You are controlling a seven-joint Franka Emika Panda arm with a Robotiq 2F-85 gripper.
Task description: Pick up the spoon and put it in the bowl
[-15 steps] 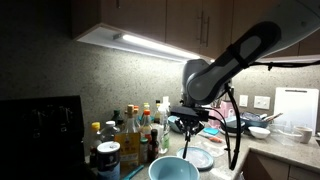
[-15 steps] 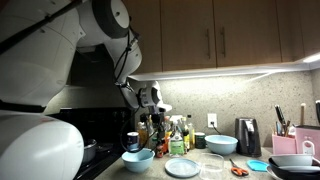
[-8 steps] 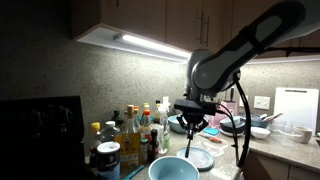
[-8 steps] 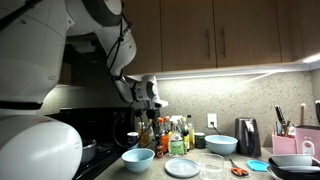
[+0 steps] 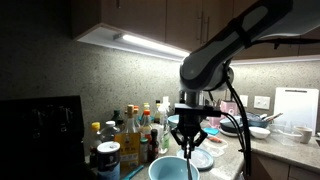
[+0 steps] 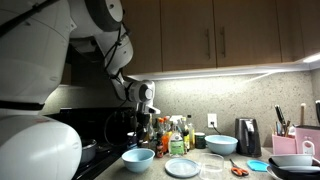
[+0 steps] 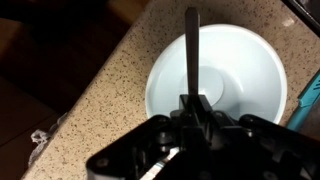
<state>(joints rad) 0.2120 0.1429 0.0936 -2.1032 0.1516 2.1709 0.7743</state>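
I will move my gripper down next and tilt it over to the inside of the pale blue bowl to let go of the spoon (image 5: 188,156). My fingers are still above the bowl's rim.
My gripper (image 7: 192,100) is shut on the spoon (image 7: 191,45), a dark, thin utensil that points away from the jaws. The spoon hangs over the inside of the wide pale blue bowl (image 7: 255,70), which stands on the speckled counter. In an exterior view the gripper (image 5: 188,141) points down just above the bowl (image 5: 170,171), with the spoon (image 5: 188,156) hanging from it. In an exterior view the gripper (image 6: 141,116) is above the bowl (image 6: 138,158) near the counter's end.
Several bottles (image 5: 130,130) stand close behind the bowl. A pale blue plate (image 6: 183,167) lies next to it, with another blue bowl (image 6: 222,144), scissors (image 6: 238,169) and a kettle (image 6: 248,137) farther along. A dark stove (image 5: 40,130) borders the counter.
The arm has swung across with the spoon. The gripper now hangs right above the bowl.
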